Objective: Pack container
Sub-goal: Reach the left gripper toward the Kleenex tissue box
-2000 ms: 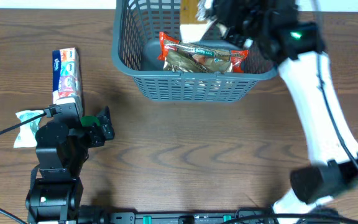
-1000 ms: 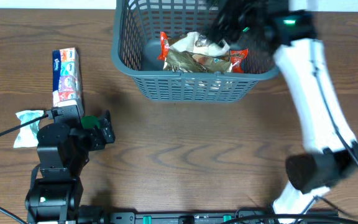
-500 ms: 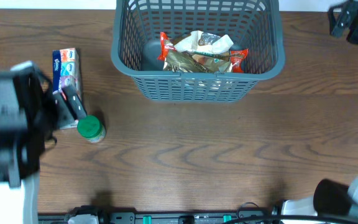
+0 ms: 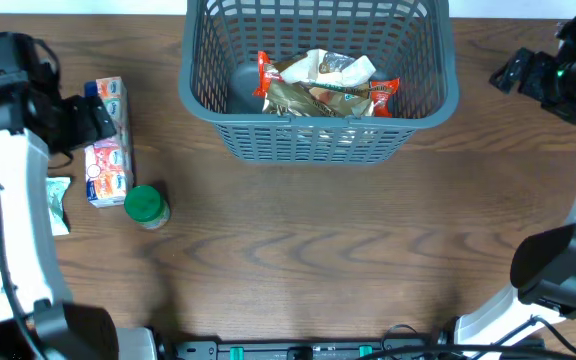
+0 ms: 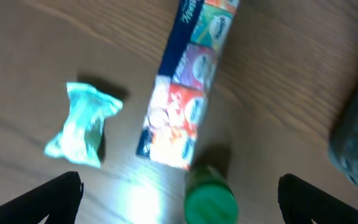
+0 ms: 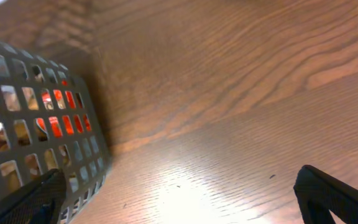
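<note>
The green-capped jar [image 5: 210, 199] stands by the tissue pack's near end. My left gripper will next go down and outward onto the pack's middle [image 5: 196, 64], clear of the jar, and close.
The container [image 4: 313, 140], a dark grey lattice basket, stands at the back middle of the table; its wall also shows in the right wrist view as the container [image 6: 36, 124]. Inside lie a red-ended snack bag [image 4: 323, 95] and a crumpled white packet [image 4: 336, 68]. My left gripper [image 4: 86, 118] hangs open above the tissue pack [image 4: 108, 140], holding nothing. In its wrist view the left gripper [image 5: 180, 198] looks down on the tissue pack [image 5: 188, 81], a green-capped jar [image 5: 210, 199] and a teal packet [image 5: 82, 124]. My right gripper [image 4: 520, 72] is open and empty, right of the container; the right gripper [image 6: 185, 199] is over bare wood.
On the left of the table, the green-capped jar [image 4: 146, 205] stands just in front of the tissue pack, and the teal packet [image 4: 58, 200] lies near the left edge. The wooden table [image 4: 318, 260] stretches in front of the container.
The right arm has left the container, with the white packet now lying inside, and hangs to its right. The left arm has lifted off the green-capped jar and moved back over the tissue pack.
</note>
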